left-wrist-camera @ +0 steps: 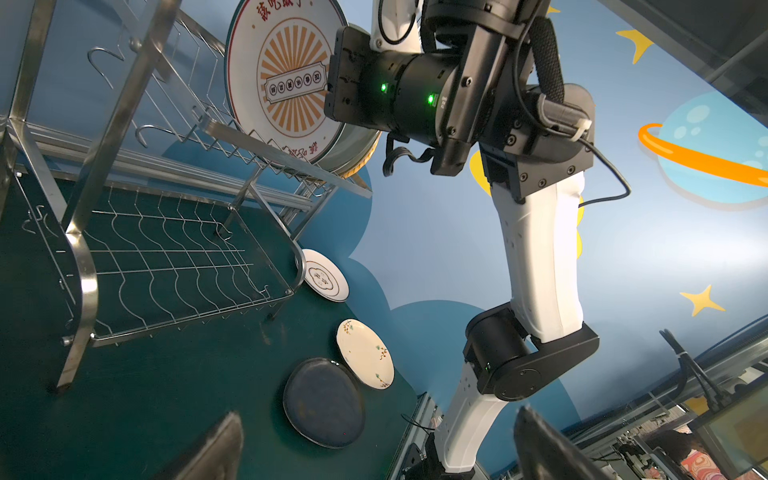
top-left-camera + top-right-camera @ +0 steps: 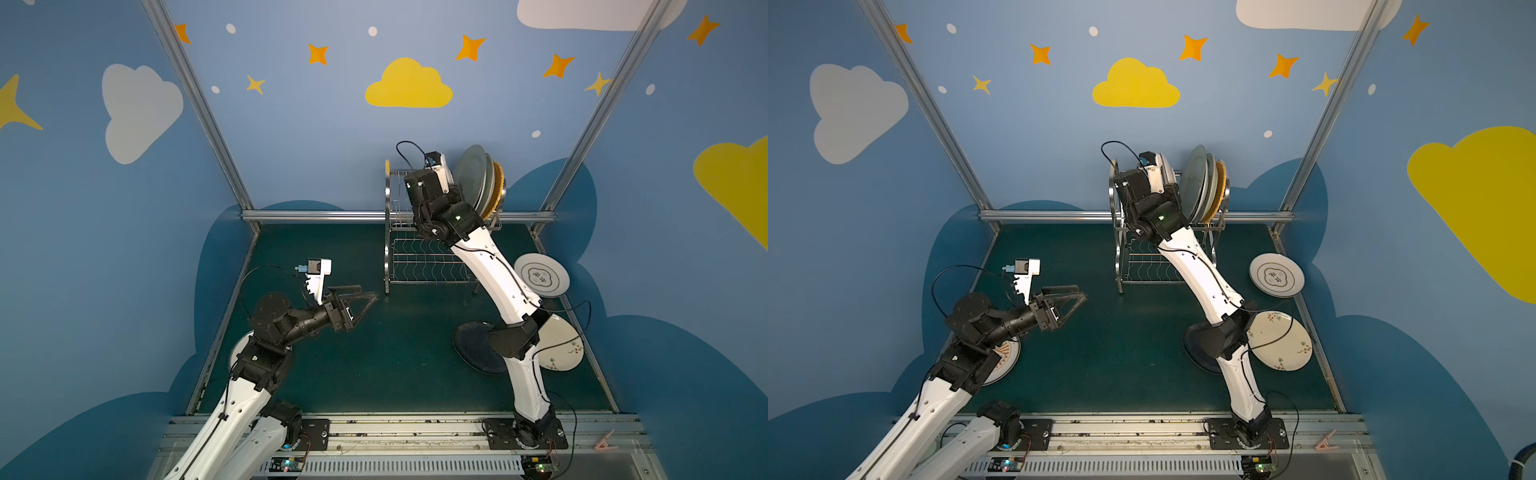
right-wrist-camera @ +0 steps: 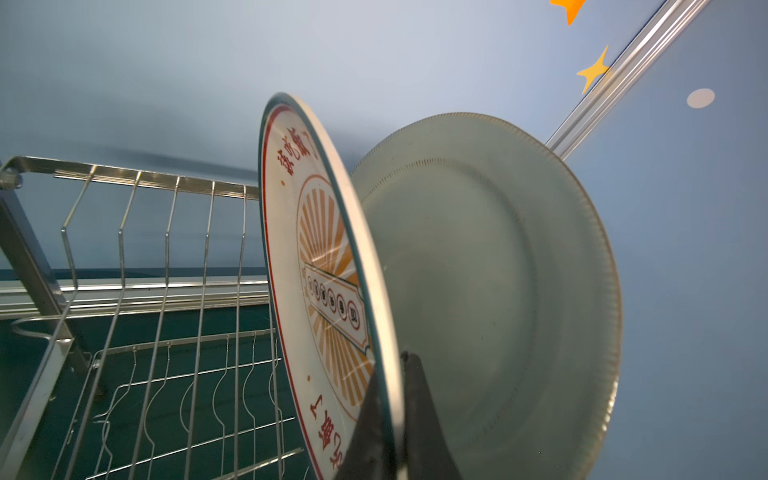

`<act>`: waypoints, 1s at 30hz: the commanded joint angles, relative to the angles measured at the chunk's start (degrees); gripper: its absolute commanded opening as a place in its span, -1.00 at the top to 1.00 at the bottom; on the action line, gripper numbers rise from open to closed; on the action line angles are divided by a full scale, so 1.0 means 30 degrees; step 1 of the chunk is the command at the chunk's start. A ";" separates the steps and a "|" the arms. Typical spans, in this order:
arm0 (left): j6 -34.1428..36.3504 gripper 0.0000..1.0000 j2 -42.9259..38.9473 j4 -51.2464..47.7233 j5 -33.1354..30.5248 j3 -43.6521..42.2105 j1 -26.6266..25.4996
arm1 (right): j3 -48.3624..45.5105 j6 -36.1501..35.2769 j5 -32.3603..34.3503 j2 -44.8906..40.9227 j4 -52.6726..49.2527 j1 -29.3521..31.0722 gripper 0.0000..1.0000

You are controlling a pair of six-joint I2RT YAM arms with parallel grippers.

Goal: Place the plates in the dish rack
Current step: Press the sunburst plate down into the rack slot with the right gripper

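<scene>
The white plate is already upright, so I should next shift my right gripper sideways to the free slot by the grey-green plate, which stands just beside it, and let go.
My right gripper [image 3: 392, 365] is shut on the rim of a white plate with an orange sunburst [image 3: 324, 266]. It holds this plate on edge over the upper tier of the dish rack [image 2: 388, 232], close beside a grey-green plate [image 3: 498, 291] that stands in the rack. An orange woven plate [image 2: 498, 183] stands behind that one. My left gripper [image 2: 368, 291] hovers open and empty over the mat, left of the rack. A black plate [image 2: 473, 349], a floral plate [image 2: 561, 345] and a ring-emblem plate [image 2: 542, 276] lie flat at the right.
Another sunburst plate [image 2: 1007, 357] lies on the mat under my left arm. The rack's wavy lower shelf [image 1: 166, 257] holds nothing. An aluminium rail [image 2: 332, 216] runs along the back edge behind the rack. A pink clip [image 2: 604, 442] lies on the front rail.
</scene>
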 commanded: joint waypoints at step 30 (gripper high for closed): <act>-0.0097 -1.00 -0.0064 0.0611 0.0076 -0.0003 0.0123 | -0.2847 0.5531 -0.2769 -0.2170 -0.3708 -0.1590 1.00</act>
